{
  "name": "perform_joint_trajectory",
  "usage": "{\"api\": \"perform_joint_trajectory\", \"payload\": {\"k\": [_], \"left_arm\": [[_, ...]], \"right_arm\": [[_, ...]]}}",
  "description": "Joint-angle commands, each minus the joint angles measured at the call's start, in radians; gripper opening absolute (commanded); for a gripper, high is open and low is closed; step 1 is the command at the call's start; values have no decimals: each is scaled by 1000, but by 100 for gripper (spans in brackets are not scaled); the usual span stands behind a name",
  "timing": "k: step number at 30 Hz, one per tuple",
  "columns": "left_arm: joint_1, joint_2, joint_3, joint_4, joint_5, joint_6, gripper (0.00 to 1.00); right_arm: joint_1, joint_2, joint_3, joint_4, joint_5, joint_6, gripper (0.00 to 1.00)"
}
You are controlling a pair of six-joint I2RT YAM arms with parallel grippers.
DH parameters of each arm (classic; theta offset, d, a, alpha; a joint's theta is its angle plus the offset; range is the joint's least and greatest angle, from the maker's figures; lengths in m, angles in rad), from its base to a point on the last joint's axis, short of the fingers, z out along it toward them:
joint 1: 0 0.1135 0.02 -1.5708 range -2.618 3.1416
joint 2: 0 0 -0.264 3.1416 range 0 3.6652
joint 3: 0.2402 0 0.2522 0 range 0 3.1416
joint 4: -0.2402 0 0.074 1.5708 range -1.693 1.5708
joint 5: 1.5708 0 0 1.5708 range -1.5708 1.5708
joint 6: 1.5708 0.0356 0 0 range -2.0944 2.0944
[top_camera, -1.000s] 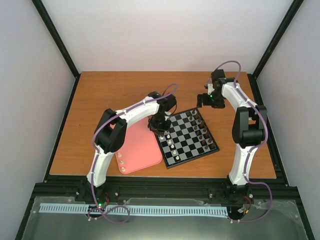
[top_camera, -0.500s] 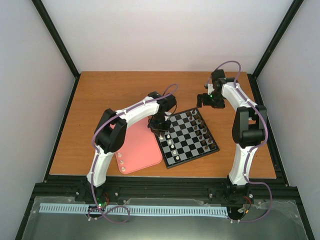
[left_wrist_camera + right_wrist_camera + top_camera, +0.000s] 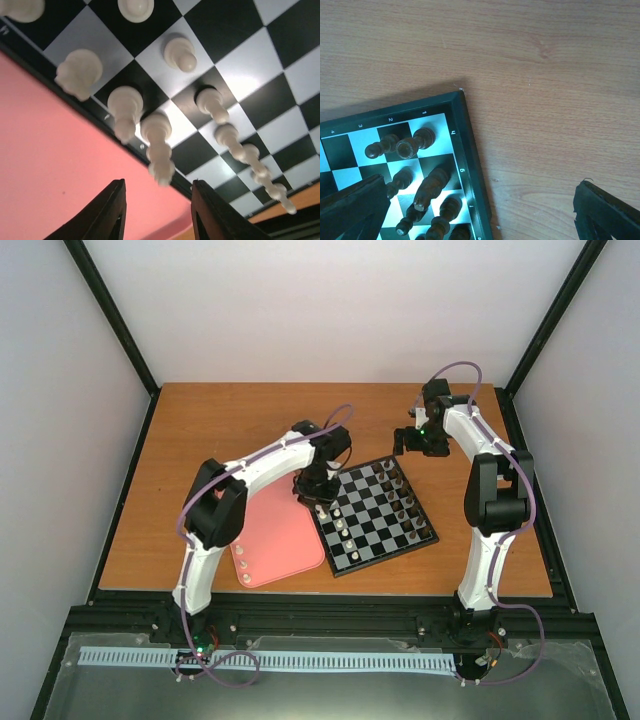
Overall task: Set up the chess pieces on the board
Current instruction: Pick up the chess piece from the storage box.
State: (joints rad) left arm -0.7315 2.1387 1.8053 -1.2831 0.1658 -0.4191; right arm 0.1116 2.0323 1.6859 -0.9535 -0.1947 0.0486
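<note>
Next, my left gripper rises from the board and crosses the pink tray. It then lowers onto a cream piece along its opposite edge, as pieces there remain unplaced.
The board lies at mid-table, turned at an angle. Cream-white chess pieces stand along its left side and dark brown pieces along its right side. My left gripper hovers over the board's far left corner, open and empty. In the left wrist view its fingers flank a tall cream piece that stands at the board's edge, not touching it. My right gripper is wide open and empty over the wood beside the board's far right corner.
A pink tray lies against the board's left side, with a few small cream pieces near its left front edge; it also shows in the left wrist view. Black frame rails border the wooden table.
The left arm's elbow has shifted slightly left and its gripper has edged a little toward the board's far left corner. The right arm has not moved.
</note>
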Motion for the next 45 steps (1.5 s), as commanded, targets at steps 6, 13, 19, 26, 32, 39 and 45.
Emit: {"api": "perform_joint_trajectory", "payload": {"k": [6,13,19,26,32,39,45], "left_arm": [[7,-232,0,-86,-48,-8,51],[138,-385,-205,-32,-77,-17,59],[299,-505,-343,10,-119,-8,72],[423,-583,-548,77,-116,4,72],[501,-665,-685,107,-93,-8,69],[512,-649,-831,236,-47,-30,56],[513,-608,-889,318,-29,-41,51]], "right_arm": [[-7,-7,7,-8,5,-6,100],[-7,-29,-8,-5,35,5,100],[-7,-61,-20,-2,49,18,100],[-6,-59,-24,1,66,23,100],[5,-40,-37,6,65,19,100],[27,-20,-37,1,72,15,100],[37,-12,-23,-12,76,11,100]]}}
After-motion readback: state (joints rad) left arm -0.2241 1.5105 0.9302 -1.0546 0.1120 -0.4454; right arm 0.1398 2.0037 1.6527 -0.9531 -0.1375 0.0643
